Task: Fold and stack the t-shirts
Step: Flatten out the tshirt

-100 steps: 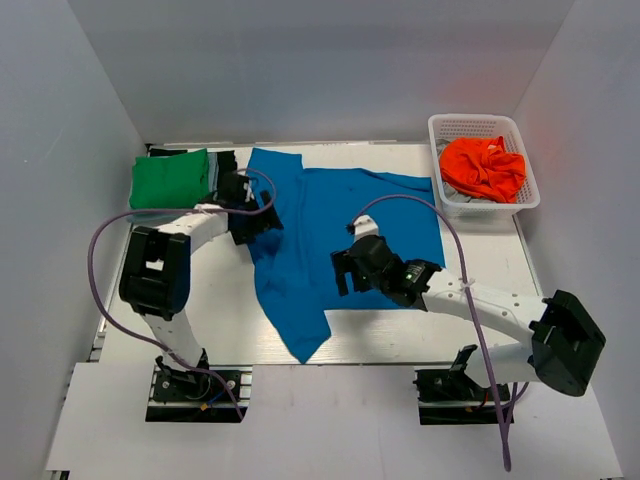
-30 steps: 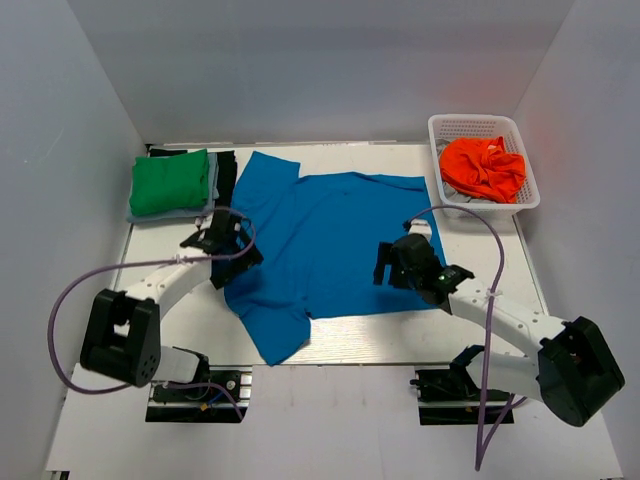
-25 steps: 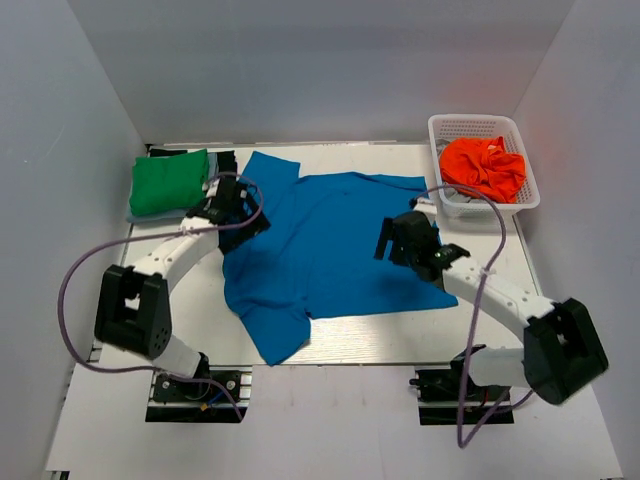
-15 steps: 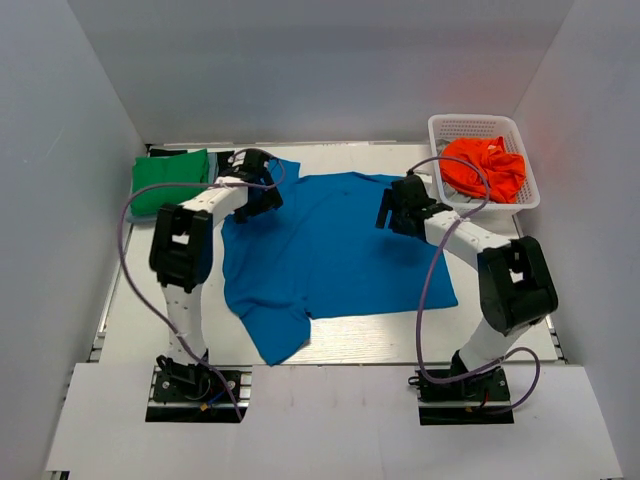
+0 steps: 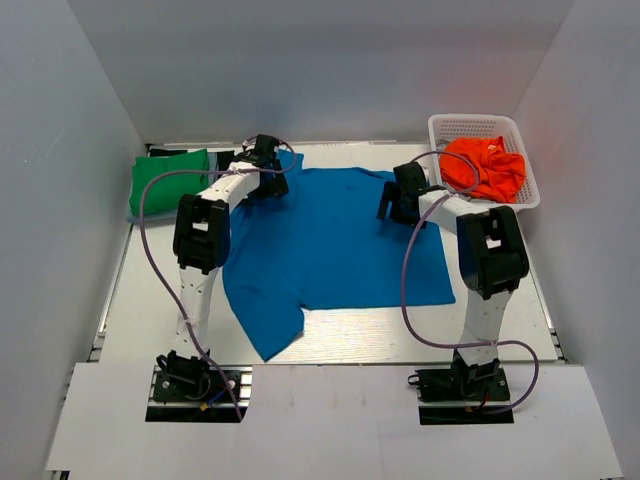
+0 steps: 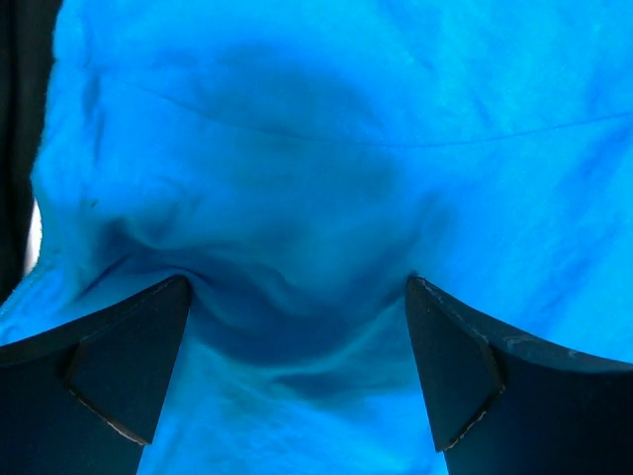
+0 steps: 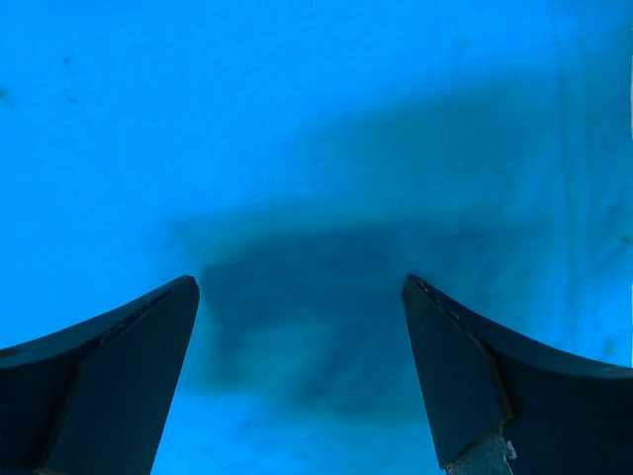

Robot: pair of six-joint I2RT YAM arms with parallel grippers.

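The blue sleeve's near corner [image 5: 265, 354] sticks out unfolded, so the left gripper should next lift off, draw back toward the base and lower onto that corner.
A bright blue t-shirt [image 5: 325, 240] lies spread on the table. My left gripper [image 5: 268, 172] is at its far left corner, open, both fingertips pressed on rumpled blue cloth [image 6: 297, 247]. My right gripper [image 5: 400, 200] is at its far right part, open, jaws wide over flat blue cloth [image 7: 297, 198]. A folded green t-shirt [image 5: 165, 180] lies at the far left on darker ones. An orange t-shirt [image 5: 483, 167] is bunched in the basket.
A white mesh basket [image 5: 470, 128] stands at the back right corner. White walls close in the table on three sides. The arm bases [image 5: 195, 380] are at the near edge. A blue sleeve hangs toward the front [image 5: 270, 335].
Both arms have stretched further toward the shirt's far edge. The shirt's far edge has shifted and flattened; the left far corner has moved.
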